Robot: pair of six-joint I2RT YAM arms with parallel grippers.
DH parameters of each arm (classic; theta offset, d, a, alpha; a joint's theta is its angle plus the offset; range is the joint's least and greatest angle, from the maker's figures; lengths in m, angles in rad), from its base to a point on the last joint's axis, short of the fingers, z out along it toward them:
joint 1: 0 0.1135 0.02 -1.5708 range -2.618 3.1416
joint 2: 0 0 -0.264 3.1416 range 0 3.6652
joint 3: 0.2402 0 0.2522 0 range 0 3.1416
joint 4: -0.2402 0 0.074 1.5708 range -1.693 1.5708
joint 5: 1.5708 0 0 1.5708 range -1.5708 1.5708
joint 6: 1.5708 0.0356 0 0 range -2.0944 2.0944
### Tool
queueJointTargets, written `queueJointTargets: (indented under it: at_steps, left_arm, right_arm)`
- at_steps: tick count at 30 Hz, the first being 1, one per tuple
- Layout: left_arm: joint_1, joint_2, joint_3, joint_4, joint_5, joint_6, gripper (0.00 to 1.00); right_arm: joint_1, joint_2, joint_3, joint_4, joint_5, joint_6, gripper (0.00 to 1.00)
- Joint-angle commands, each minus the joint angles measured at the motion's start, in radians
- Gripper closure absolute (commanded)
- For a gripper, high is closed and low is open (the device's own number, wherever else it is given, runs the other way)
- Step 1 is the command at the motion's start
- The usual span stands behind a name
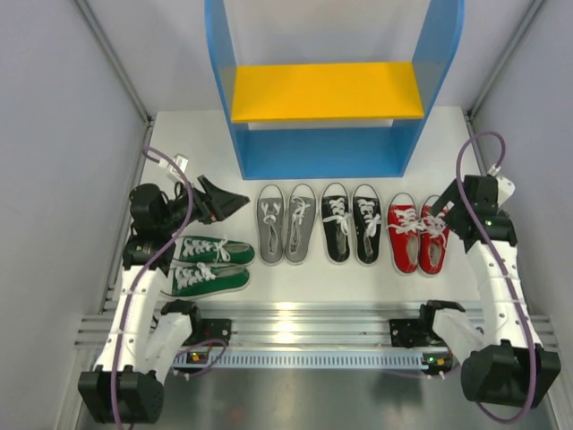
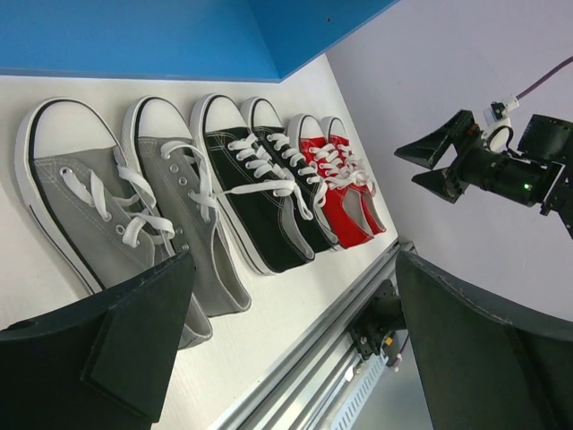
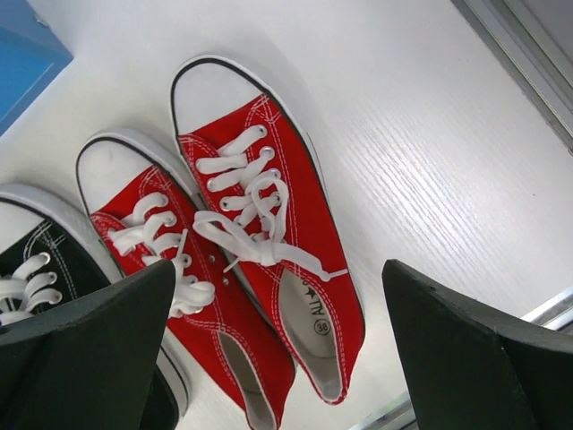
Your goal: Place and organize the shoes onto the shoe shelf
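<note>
My right gripper moves down next from high above the outer red shoe to its upper edge, where the laces meet [image 1: 434, 236] [image 3: 281, 262] the opening.
The shoe shelf [image 1: 333, 152] stands at the back centre, blue with a yellow middle board [image 1: 327, 90], and holds no shoes. On the table in front stand a grey pair [image 1: 286, 222], a black pair [image 1: 351, 222] and a red pair [image 1: 418, 233], toes toward the shelf. A green pair [image 1: 210, 266] lies sideways at the left. My left gripper [image 1: 235, 202] is open and empty, left of the grey pair [image 2: 107, 206]. My right gripper [image 1: 440, 218] is open and empty, above the right shoe of the red pair [image 3: 260, 260], near the laces.
An aluminium rail [image 1: 304, 318] runs along the table's near edge. Grey walls close both sides. The left wrist view also shows the black pair [image 2: 260, 193], the red pair [image 2: 345, 184] and the right gripper [image 2: 448, 161]. A black shoe [image 3: 36, 260] lies beside the red pair.
</note>
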Motion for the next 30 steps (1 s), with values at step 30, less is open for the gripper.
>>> queueJointTargets:
  at_steps: [30]
  left_arm:
    - [-0.075,-0.068,-0.026,-0.054,-0.032,0.072,0.01]
  right_arm:
    - [-0.085,0.280,-0.079,0.150,-0.140,-0.090,0.14]
